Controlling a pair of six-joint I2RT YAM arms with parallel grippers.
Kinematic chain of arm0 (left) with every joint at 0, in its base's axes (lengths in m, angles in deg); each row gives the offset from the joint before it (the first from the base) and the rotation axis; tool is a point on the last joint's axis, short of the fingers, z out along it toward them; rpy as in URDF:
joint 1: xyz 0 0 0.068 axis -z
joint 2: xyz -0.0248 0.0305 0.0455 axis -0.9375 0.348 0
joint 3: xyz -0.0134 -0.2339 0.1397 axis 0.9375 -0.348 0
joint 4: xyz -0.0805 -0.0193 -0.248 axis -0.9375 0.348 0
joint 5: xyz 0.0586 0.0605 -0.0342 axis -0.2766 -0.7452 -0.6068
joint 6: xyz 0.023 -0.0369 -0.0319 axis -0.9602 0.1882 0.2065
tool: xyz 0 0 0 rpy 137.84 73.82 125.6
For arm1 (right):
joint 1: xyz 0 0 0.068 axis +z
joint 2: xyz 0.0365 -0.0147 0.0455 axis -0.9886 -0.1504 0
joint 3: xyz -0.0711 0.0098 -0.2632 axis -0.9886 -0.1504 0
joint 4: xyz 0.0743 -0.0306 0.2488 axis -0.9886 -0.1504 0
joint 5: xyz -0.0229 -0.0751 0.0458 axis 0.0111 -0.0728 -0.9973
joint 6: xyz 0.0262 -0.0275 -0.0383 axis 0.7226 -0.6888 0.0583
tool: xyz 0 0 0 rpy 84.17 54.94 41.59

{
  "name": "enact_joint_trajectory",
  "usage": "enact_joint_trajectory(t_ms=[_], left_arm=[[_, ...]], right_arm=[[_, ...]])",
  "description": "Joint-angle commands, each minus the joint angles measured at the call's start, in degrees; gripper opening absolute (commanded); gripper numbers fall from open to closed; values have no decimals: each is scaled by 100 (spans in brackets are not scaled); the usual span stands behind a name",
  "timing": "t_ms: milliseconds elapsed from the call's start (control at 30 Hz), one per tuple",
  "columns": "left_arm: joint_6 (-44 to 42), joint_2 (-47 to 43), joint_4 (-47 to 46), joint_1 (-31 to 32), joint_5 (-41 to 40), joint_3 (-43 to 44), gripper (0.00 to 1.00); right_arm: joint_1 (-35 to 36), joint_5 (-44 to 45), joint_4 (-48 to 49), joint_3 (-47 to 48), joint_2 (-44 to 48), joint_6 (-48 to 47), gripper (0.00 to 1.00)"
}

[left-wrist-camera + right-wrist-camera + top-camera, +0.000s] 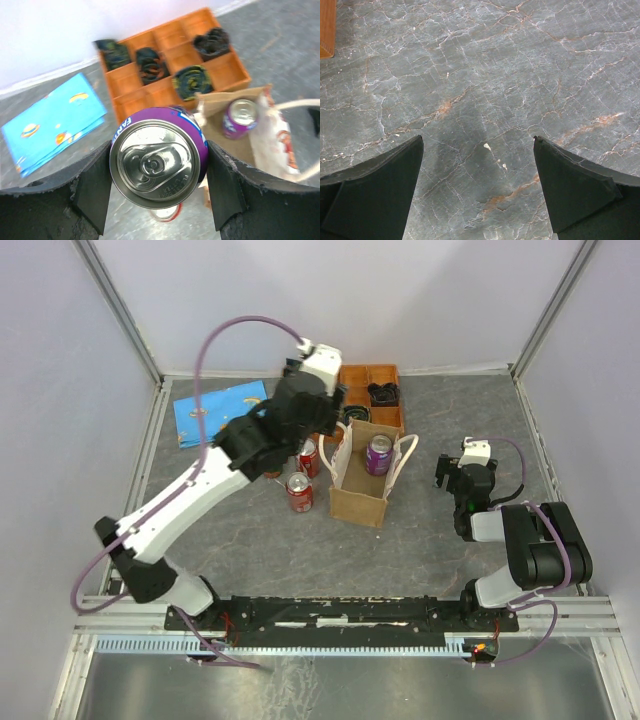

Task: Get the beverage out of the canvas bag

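Next, my left gripper needs to go sideways and down onto bare tabletop by the near red can, since this lies below it, to its left in the top view.
The tan canvas bag [358, 502] stands upright at the table's middle with only a purple can [379, 453] inside. My left gripper [305, 430] hovers just left of the bag and is shut on a second purple beverage can [159, 156], held top up between both fingers above the table. In the left wrist view the bag [220, 97] lies to the right with the other purple can [240, 117] in it. My right gripper [460, 478] is open and empty over bare table right of the bag, as the right wrist view [477, 145] also shows.
Two red cans [300, 492] [309, 455] stand left of the bag; one shows under the held can [167, 215]. An orange compartment tray [370, 390] with dark rolled items sits behind the bag. A blue patterned cloth [220, 410] lies at the back left.
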Motion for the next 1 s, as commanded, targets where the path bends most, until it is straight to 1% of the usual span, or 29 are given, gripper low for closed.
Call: enact_joint_trajectory(t_ms=[0, 167, 300, 400, 533, 667, 800, 967], left_arm=[[-53, -881, -444, -563, -706, -443, 3], [434, -1660, -354, -1125, -722, -1484, 3], [824, -2114, -378, -1367, -737, -2231, 3], [1024, -2276, -507, -1481, -659, -2754, 3], [1286, -2295, -731, -1588, -383, -3332, 3], [1497, -2123, -892, -1668, -94, -3747, 3], [1639, -1897, -1079, -1734, 249, -4082, 3], [1693, -1647, -1283, -1803, 317, -4344, 3]], right_arm=[[-21, -42, 176, 161, 66, 21, 99], [-19, -38, 171, 159, 67, 10, 99], [-21, -38, 167, 160, 65, 15, 99], [-23, -38, 170, 161, 66, 22, 99], [-24, -38, 167, 160, 64, 15, 99], [-19, -38, 168, 159, 72, 15, 99], [-20, -38, 165, 163, 72, 22, 99], [-20, -38, 163, 161, 67, 14, 99]])
